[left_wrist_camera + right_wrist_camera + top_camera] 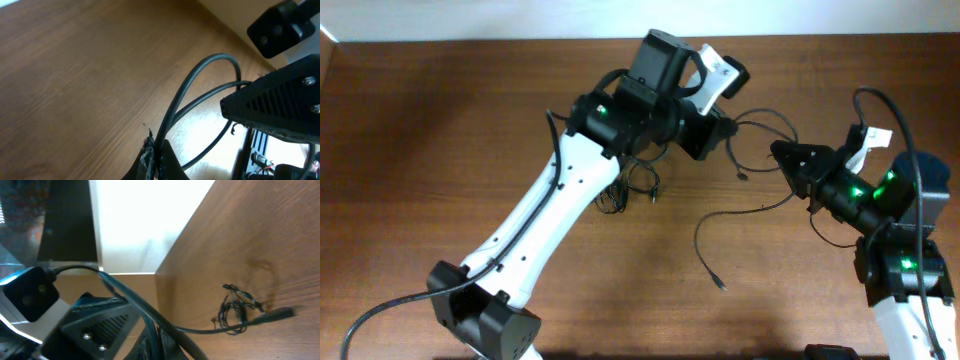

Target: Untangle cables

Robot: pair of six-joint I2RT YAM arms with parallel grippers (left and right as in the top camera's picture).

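Observation:
Next, my left gripper needs to pull away from my right gripper to straighten the cable and release over bare tabletop, as this lies to its left in the overhead view.
A thin black cable [772, 117] loops between my two grippers near the table's back middle. My left gripper [725, 128] is shut on it; the left wrist view shows the jaws [159, 156] pinching the cable [200, 70], which arcs up and away. My right gripper [778, 152] faces the left one, a short gap apart. Its jaws [162, 341] look shut on the same cable [130, 297]. The same cable's other end [705, 250] trails from the right gripper to the front, ending in a plug. A small tangled bundle [632, 185] lies under the left arm and also shows in the right wrist view [234, 312].
The wooden table [440, 140] ends at a white wall at the back. The left arm [550, 215] crosses the table diagonally from the front left. The right arm's base [905, 270] stands at the front right.

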